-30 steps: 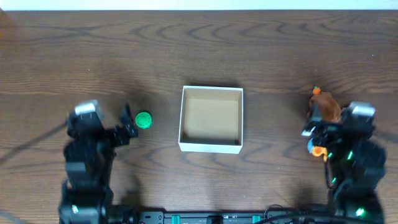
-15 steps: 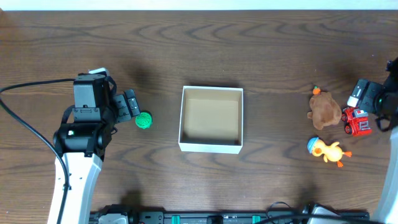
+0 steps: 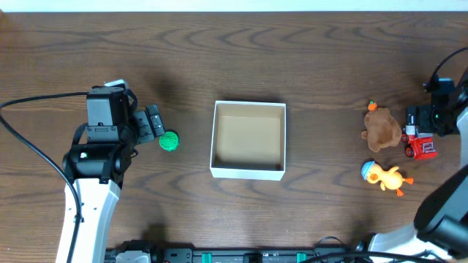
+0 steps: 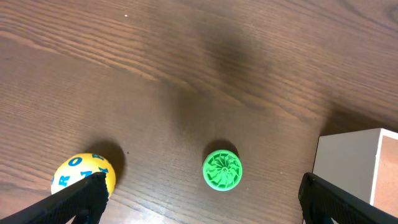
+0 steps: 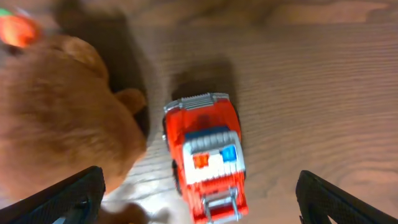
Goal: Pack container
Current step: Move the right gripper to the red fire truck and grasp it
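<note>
My right gripper lowers its open fingers around the cab's sides and closes them next. The red fire truck lies below the gripper, its cab (image 5: pixel 212 152) between the fingers.
The container (image 3: pixel 247 172) is a small square open cardboard box with white walls and a tan inside, at the table's middle; nothing lies in it. Its white corner shows in the left wrist view (image 4: pixel 357 165). A green round toy (image 3: pixel 169 141) (image 4: pixel 222 169) lies left of it. My left gripper (image 3: pixel 150 124) (image 4: pixel 199 205) is open above the table, just left of the green toy. My right gripper (image 3: pixel 415 120) (image 5: pixel 202 199) is open, hovering over a red fire truck (image 3: pixel 422 145) (image 5: pixel 208 155), with nothing held.
A yellow ball with blue letters (image 4: pixel 84 174) lies by my left finger; the overhead view hides it under the arm. A brown teddy (image 3: pixel 382 128) (image 5: pixel 56 112) sits just left of the truck. A yellow duck (image 3: pixel 384 175) lies in front of them.
Both arms swung out from the front edge. In the last half second the right gripper shifted over the fire truck; the left arm stayed still. No toy moved.
</note>
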